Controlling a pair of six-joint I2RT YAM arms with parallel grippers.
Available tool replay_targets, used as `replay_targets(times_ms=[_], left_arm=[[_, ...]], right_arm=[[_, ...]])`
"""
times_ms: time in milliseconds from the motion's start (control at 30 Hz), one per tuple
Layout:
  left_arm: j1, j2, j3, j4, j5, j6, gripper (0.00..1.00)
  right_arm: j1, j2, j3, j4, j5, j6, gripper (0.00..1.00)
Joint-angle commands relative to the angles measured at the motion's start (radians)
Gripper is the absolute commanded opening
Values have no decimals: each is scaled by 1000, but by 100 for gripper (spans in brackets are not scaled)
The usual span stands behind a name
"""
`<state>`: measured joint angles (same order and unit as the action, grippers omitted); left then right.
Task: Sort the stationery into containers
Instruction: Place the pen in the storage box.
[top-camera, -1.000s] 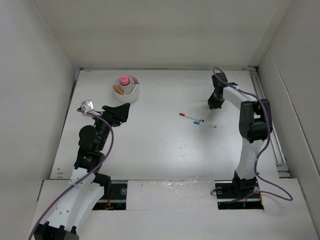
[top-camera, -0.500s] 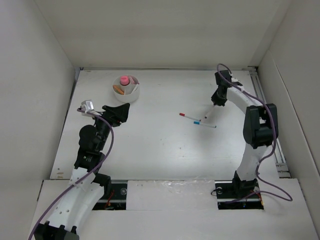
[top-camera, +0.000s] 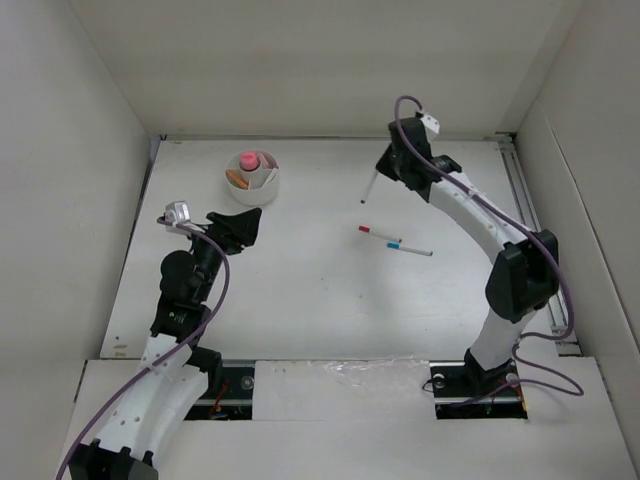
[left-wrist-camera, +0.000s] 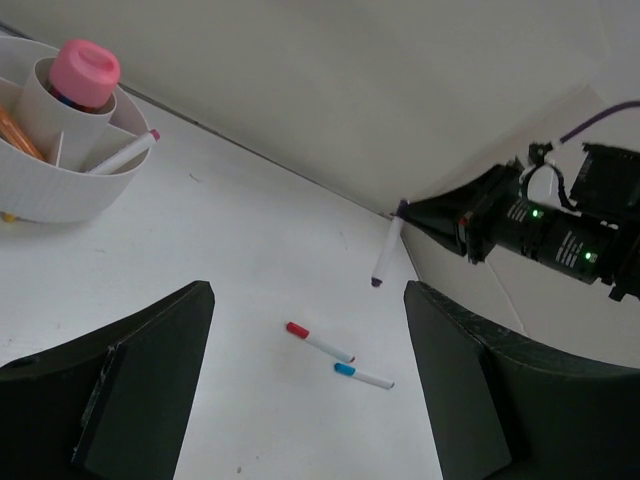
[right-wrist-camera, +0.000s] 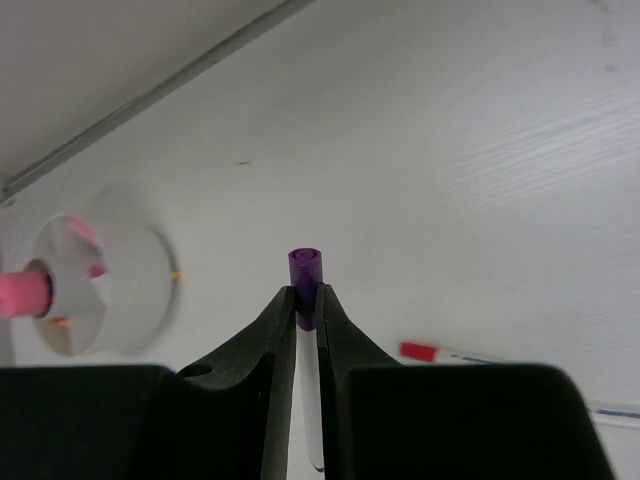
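Observation:
My purple-capped pen should next go with my right gripper over the bowl's section already holding a pen (top-camera: 267, 177) (right-wrist-camera: 102, 284) and be let go there, because that section is to its left in the top view.
My right gripper (right-wrist-camera: 307, 300) is shut on a purple-capped white pen (right-wrist-camera: 305, 272) and holds it above the table; the pen hangs down from the gripper (top-camera: 385, 168) in the top view (top-camera: 368, 187) and shows in the left wrist view (left-wrist-camera: 386, 252). A red-capped pen (top-camera: 377, 233) and a blue-capped pen (top-camera: 410, 247) lie side by side mid-table, also in the left wrist view (left-wrist-camera: 320, 342) (left-wrist-camera: 363, 376). The round white divided bowl (top-camera: 267, 190) at the back left holds a pink-topped stubby item (left-wrist-camera: 85, 68), an orange piece (left-wrist-camera: 14, 130) and a pen (left-wrist-camera: 125, 155). My left gripper (top-camera: 240, 226) is open and empty, near the bowl.
White walls enclose the table on three sides. A metal rail (top-camera: 535, 235) runs along the right edge. The bowl shows blurred at the left of the right wrist view (right-wrist-camera: 135, 285).
My right gripper has lifted the purple-capped pen from beside the blue-capped pen and carried it left and toward the back. The left arm has not moved.

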<state>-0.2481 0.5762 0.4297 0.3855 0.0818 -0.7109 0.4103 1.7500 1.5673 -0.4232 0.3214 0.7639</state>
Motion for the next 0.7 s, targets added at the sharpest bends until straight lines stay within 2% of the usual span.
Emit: replay_targets(times_ms=[0,200,367,567,667], left_arm=[[-5,-4,-20,78,24,14,74],[-5,-4,-25,50,-30,14,74],[-5,-87,-54,41,-103,4,74],[-5,-141,-91,62,-137,-15,74],[-5,-131,-91,62,-123,-15,74]], right_arm=[[100,49,170,138,36,14,0],[223,259,385,211,165,14,0],[295,461,630,230,231,-6,0],[349,580,772,300,355,-97,0],[369,614,793,326,366,-118,0]])
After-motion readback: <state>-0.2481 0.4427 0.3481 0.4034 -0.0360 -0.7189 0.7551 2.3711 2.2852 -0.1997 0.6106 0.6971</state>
